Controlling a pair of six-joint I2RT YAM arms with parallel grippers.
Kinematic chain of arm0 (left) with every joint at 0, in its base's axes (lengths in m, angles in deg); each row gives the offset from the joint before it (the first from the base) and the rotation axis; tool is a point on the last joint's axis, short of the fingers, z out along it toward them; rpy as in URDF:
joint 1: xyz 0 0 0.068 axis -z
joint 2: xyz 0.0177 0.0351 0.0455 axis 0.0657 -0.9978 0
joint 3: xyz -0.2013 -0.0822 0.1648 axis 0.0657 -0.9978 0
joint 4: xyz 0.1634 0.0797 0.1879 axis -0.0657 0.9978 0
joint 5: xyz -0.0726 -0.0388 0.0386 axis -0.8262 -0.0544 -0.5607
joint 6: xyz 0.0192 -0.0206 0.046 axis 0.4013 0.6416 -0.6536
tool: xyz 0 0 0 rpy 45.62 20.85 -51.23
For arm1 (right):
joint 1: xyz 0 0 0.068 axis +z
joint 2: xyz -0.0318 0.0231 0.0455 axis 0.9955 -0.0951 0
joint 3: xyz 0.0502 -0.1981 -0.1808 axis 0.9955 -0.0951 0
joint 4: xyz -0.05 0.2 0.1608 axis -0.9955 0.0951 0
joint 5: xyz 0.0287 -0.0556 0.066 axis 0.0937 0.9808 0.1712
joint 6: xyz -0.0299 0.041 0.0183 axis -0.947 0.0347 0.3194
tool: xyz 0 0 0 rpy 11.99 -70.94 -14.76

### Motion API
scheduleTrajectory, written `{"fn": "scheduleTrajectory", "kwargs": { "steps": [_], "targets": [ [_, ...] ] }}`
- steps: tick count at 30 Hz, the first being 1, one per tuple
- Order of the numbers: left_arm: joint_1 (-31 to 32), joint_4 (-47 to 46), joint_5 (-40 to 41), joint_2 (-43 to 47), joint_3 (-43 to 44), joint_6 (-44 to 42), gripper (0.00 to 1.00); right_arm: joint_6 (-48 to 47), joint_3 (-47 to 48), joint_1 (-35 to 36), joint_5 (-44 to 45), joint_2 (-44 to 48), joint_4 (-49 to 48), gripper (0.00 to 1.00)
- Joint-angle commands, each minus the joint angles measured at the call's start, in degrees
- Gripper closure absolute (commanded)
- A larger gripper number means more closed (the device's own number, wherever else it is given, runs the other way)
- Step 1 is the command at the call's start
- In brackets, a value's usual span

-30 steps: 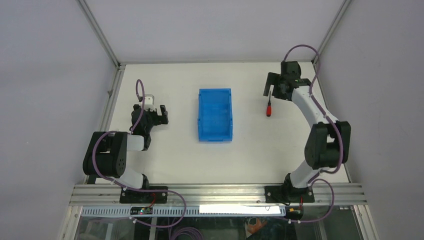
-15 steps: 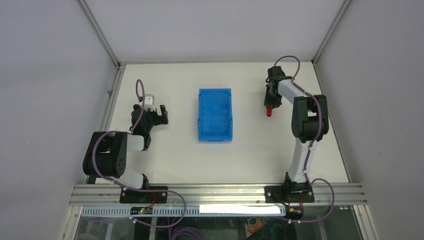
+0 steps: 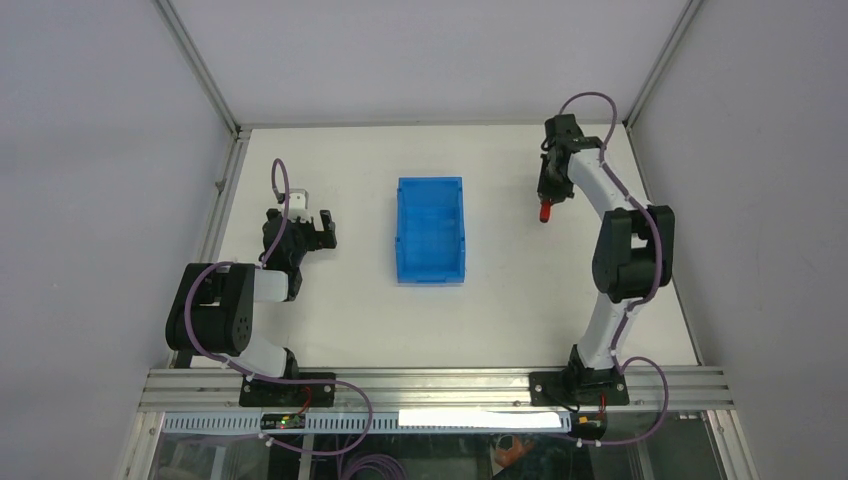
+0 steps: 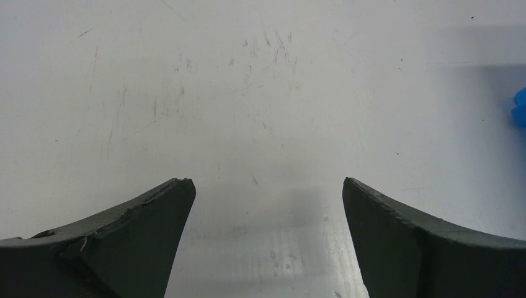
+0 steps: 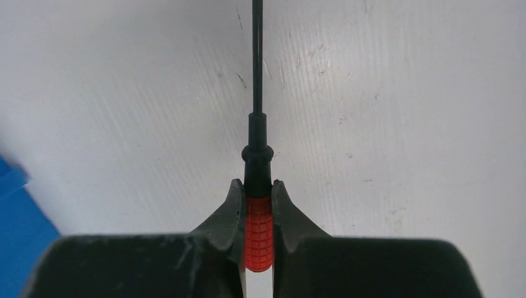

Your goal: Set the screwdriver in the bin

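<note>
The bin [image 3: 431, 230] is empty. I will raise my right gripper, move it to the left in the top view, then lower the screwdriver's handle onto the bottom of the bin and let go.
The screwdriver [image 5: 258, 233] has a ribbed red handle and a thin black shaft that points away from the wrist camera. My right gripper [image 5: 255, 186] is shut on the red handle, one finger on each side. In the top view the red handle end [image 3: 546, 212] shows just below the right gripper [image 3: 548, 196] at the far right of the table. The translucent blue bin [image 3: 431, 230] stands mid-table, left of the screwdriver and apart from it. My left gripper [image 3: 310, 230] rests open near the table's left side, nothing between its fingers [image 4: 155, 211].
A blue corner of the bin [image 5: 18, 223] shows at the lower left of the right wrist view, another [image 4: 520, 107] at the right edge of the left wrist view. White walls and metal frame rails [image 3: 225, 190] border the table.
My right gripper came down over the screwdriver and closed on its red handle, and the right arm has shifted. The left arm and the bin have not moved.
</note>
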Motion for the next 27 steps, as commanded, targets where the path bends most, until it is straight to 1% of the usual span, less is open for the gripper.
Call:
{"fn": "scheduleTrajectory", "kwargs": {
  "steps": [1, 6, 10, 15, 17, 20, 24, 27],
  "targets": [
    [0.66, -2.15, -0.62, 1.2, 0.28, 0.91, 0.01, -0.92, 6.92, 0.34, 0.52, 7.46, 6.77, 1.0],
    [0.64, -2.18, -0.58, 1.16, 0.28, 0.91, 0.01, -1.86, 12.11, 4.71, 3.09, 9.85, 13.65, 1.0],
    [0.71, -2.16, -0.63, 1.2, 0.28, 0.91, 0.01, -1.97, 14.04, 12.09, 5.53, 13.08, 14.32, 0.98],
    [0.64, -2.16, -0.61, 1.15, 0.28, 0.91, 0.01, -1.99, 14.72, 24.7, 6.69, 15.93, 10.44, 0.98],
    [0.67, -2.15, -0.63, 1.18, 0.28, 0.91, 0.01, -2.48, 15.93, 30.46, 7.4, 15.76, 8.91, 0.98],
    [0.7, -2.17, -0.55, 1.2, 0.28, 0.91, 0.01, -2.99, 17.98, 36.59, 9.57, 14.46, 7.46, 0.98],
    [0.71, -2.13, -0.62, 1.2, 0.28, 0.91, 0.01, -3.26, 17.83, 40.63, 10.67, 12.49, 4.62, 0.98],
    [0.61, -2.14, -0.59, 1.22, 0.28, 0.91, 0.01, -4.12, 13.92, 42.26, 10.08, 11.8, 0.49, 0.95]
  ]
}}
